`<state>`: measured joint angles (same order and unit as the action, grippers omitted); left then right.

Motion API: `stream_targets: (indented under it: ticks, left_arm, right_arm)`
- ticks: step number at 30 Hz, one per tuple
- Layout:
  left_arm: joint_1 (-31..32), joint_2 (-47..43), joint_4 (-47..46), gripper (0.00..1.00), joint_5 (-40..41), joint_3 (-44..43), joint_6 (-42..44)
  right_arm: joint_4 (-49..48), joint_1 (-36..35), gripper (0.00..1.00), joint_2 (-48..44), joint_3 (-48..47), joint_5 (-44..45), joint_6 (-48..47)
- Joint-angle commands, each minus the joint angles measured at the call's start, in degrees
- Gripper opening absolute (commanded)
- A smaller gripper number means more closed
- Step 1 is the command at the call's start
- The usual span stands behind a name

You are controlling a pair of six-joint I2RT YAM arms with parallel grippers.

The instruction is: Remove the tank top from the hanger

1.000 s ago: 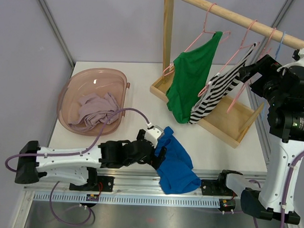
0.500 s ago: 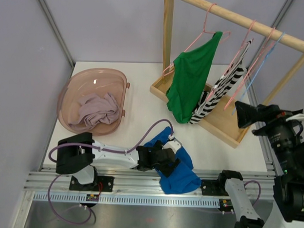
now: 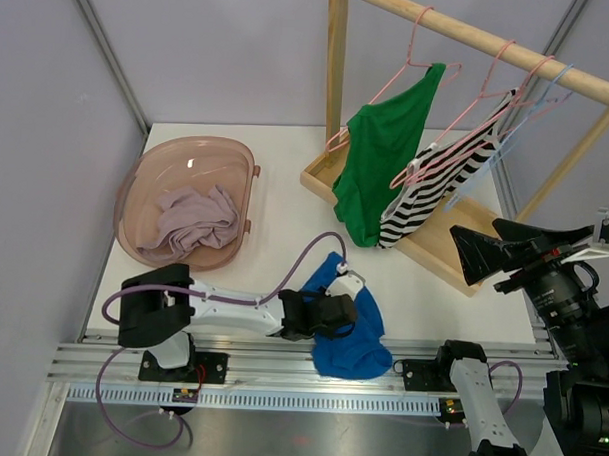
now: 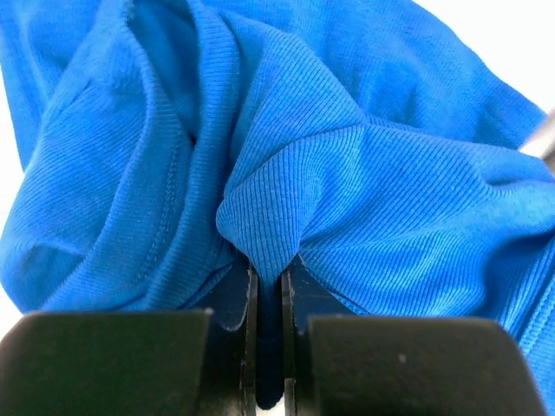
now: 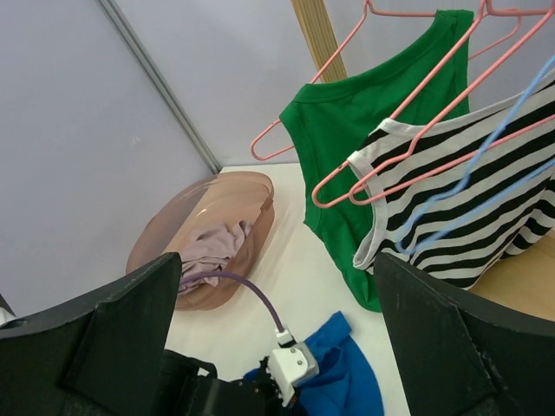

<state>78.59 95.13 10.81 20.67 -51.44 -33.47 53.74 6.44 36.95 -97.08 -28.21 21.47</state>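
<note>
I should next lift my left gripper up and outward over the lilac garment in the pink basin (image 3: 193, 222) to release the blue tank top, as it is off any hanger.
A blue tank top (image 3: 359, 335) lies crumpled at the table's near edge, off any hanger. My left gripper (image 3: 343, 315) lies low on the table and is shut on a fold of the blue tank top (image 4: 347, 165); the cloth is pinched between the two fingers (image 4: 303, 295). A green tank top (image 3: 379, 156) and a black-and-white striped tank top (image 3: 426, 187) hang on pink hangers (image 3: 442, 153) from the wooden rail (image 3: 471, 34). My right gripper (image 3: 489, 246) hovers open and empty at the right, apart from the rack.
A pink basin (image 3: 146, 172) at the left holds a lilac garment (image 3: 190, 219). The rack's wooden base (image 3: 454, 248) sits at the back right. A bare light blue hanger (image 3: 523, 121) hangs beside the striped top. The left arm's purple cable (image 3: 303, 263) loops over the table.
My left gripper has shut on the blue tank top. The right arm dropped away from the striped top's hanger a second ago; that hanger and top have swung.
</note>
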Motion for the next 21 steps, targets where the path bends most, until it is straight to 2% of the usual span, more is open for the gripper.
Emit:
stream_targets:
  ticks: [1,7,11,17,21]
  left_arm:
    - [-1.7,-8.3,13.0,0.00,13.0,-1.6,-3.7]
    - [-8.6,-23.2,24.6,0.00,20.1,-3.7,-3.1]
    - [-15.3,-33.8,29.4,0.00,20.3,-9.1,3.2]
    - [-25.6,-38.4,32.5,0.00,18.1,-19.7,8.2]
    - [-34.9,-34.9,35.2,0.00,16.1,-29.0,9.0]
  right_arm:
    - [-2.7,0.2,1.00,-0.7,-0.1,-1.9,0.6]
    - [-3.2,0.2,0.99,-1.2,0.7,-1.8,0.7]
    - [-3.8,0.2,0.99,-1.1,1.2,-1.9,0.8]
    - [-5.3,0.2,1.00,-0.5,2.1,-2.4,1.6]
    - [-7.9,0.2,0.99,0.2,4.0,-2.1,3.4]
